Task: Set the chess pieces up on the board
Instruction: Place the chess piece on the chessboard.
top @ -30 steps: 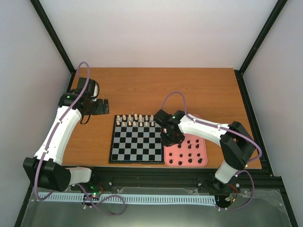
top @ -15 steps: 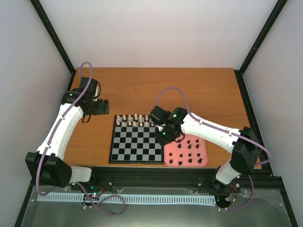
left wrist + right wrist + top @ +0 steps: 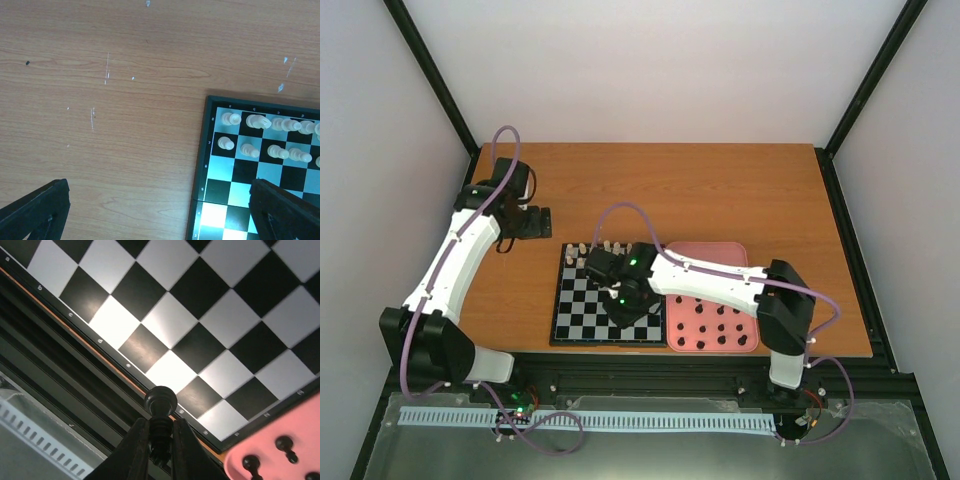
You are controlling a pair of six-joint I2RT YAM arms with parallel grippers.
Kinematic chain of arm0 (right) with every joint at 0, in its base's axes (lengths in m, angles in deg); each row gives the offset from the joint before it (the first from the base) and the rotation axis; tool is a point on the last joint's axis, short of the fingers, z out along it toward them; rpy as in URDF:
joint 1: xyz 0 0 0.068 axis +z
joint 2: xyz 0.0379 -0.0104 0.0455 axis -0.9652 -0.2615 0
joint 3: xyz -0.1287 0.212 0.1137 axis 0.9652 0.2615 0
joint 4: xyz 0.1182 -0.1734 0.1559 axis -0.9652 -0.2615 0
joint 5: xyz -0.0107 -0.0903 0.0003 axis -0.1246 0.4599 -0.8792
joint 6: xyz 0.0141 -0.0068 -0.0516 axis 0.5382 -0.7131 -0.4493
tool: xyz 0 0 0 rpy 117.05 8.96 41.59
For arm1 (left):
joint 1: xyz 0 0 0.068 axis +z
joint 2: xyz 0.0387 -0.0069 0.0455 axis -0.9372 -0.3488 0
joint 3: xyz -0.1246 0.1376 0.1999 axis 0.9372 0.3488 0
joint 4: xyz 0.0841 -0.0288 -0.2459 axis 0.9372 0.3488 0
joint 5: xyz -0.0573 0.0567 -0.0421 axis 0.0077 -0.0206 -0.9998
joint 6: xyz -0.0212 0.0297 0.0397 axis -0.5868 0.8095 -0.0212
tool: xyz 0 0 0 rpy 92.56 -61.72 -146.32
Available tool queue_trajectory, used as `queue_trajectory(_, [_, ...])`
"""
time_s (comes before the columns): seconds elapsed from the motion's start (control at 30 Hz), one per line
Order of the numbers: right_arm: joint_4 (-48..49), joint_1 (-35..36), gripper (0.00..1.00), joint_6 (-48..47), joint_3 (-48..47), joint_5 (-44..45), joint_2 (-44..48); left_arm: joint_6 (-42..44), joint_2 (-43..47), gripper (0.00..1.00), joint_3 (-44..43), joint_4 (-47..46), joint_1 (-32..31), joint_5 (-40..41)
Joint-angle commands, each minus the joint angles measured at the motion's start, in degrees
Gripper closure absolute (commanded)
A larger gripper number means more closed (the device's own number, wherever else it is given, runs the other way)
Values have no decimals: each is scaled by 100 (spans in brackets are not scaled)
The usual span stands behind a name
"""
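My right gripper holds the black piece and is already clear of the pink tray (image 3: 715, 252); next it should lower the piece onto the near row's dark square by letter e (image 3: 615, 334), now empty.
The board (image 3: 582, 320) lies at the table's front middle, with cream-white pieces (image 3: 605, 248) on its two far rows. My right gripper (image 3: 625, 305) hovers over the board's near right part. In the right wrist view it (image 3: 161, 427) is shut on a black chess piece (image 3: 160, 400), held above the board (image 3: 165, 325) near its front rim. Several more black pieces (image 3: 720, 325) lie in the pink tray (image 3: 715, 252). My left gripper (image 3: 535, 223) is open and empty over bare table, left of the board's far corner (image 3: 220, 210).
The pink tray (image 3: 300, 430) touches the board's right side. A black rail (image 3: 650, 365) runs along the table's front edge. The white pieces (image 3: 260, 121) stand close together on rows 7 and 8.
My right arm has swung left from the pink tray to over the board's near half, carrying the black piece. The left arm has barely shifted.
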Motion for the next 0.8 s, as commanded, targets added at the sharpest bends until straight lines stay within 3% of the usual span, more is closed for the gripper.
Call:
queue_trajectory(0.0, [-136,222,97,72,-368,-8,-388,-125,-101,0,-337,125,5,9])
queue_trajectory(0.77, [-123,482,97,-26,-940,201,-1253,-210,143,0,-296,123,5,266])
